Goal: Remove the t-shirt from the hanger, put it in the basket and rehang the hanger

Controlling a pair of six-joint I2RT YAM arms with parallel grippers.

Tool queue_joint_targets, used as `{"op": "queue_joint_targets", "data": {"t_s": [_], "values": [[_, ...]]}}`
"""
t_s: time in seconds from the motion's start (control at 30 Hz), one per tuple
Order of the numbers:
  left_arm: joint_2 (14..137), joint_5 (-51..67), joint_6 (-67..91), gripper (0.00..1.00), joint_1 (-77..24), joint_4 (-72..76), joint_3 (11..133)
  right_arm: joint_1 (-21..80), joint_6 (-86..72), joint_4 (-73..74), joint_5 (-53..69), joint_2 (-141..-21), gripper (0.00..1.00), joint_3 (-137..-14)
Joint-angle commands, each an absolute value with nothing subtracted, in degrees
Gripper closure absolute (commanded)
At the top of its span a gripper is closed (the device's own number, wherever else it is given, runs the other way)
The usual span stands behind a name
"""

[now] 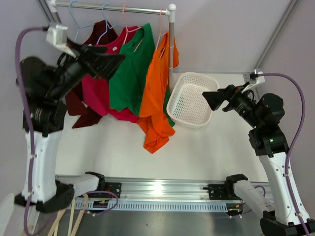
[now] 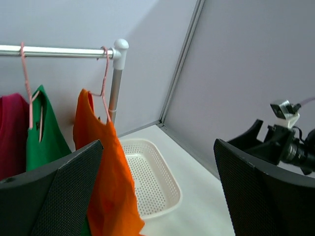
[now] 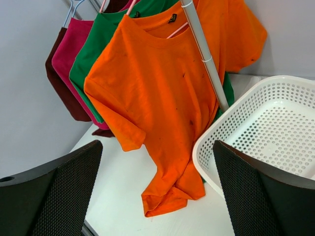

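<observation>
My left gripper has to move outward and to the right in the top view, onto the neck of the orange shirt's hanger (image 1: 159,32), because it stands bare below the bar (image 1: 113,7).
An orange t-shirt (image 1: 155,93) hangs on a pink hanger (image 1: 161,30) at the right end of a metal rail (image 1: 113,7); its hem lies on the table. It also shows in the left wrist view (image 2: 106,167) and the right wrist view (image 3: 162,93). Green (image 1: 129,73), magenta (image 1: 96,91) and maroon (image 1: 78,105) t-shirts hang to its left. My left gripper (image 1: 110,61) is open and empty, raised in front of the magenta and green shirts. My right gripper (image 1: 212,100) is open and empty, above the basket's right rim, pointing at the orange shirt.
A white perforated basket (image 1: 191,101) stands on the table right of the rack's upright post (image 1: 171,49). It also shows in the left wrist view (image 2: 152,182) and the right wrist view (image 3: 266,132). Grey walls close the back and right.
</observation>
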State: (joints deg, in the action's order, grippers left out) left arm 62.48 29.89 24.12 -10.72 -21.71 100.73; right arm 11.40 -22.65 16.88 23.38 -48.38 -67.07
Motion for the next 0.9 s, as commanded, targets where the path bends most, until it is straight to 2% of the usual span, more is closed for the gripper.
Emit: {"op": "queue_joint_targets", "data": {"t_s": [0.0, 0.13, 0.2, 0.37, 0.47, 0.73, 0.87], "values": [[73.9, 18.5, 17.1, 0.00, -16.5, -36.8, 114.8, 11.7, -22.1, 15.2, 23.0, -47.9, 0.00, -66.9], [88.7, 10.4, 14.7, 0.01, -21.7, -45.3, 136.4, 11.8, -21.3, 15.9, 21.9, -48.1, 0.01, -67.2], [93.8, 7.7, 13.6, 0.03, -23.0, -47.3, 143.0, 11.8, -20.9, 16.9, 20.7, -48.2, 0.01, -67.6], [100.3, -1.1, 12.1, 0.08, -26.2, -41.9, 141.3, 11.8, -19.8, 17.8, 19.0, -48.1, 0.01, -67.9], [103.0, -7.7, 8.8, 0.05, -28.8, -38.5, 140.9, 11.8, -19.5, 18.1, 18.5, -48.3, 0.00, -68.0], [106.5, -11.5, 4.3, 0.04, -32.3, -30.4, 138.8, 11.8, -19.1, 19.1, 17.7, -48.3, 0.01, -67.9], [107.8, -14.5, 4.0, 0.11, -33.1, -25.9, 136.7, 11.8, -18.9, 19.5, 17.6, -47.7, 0.01, -67.9]]}}
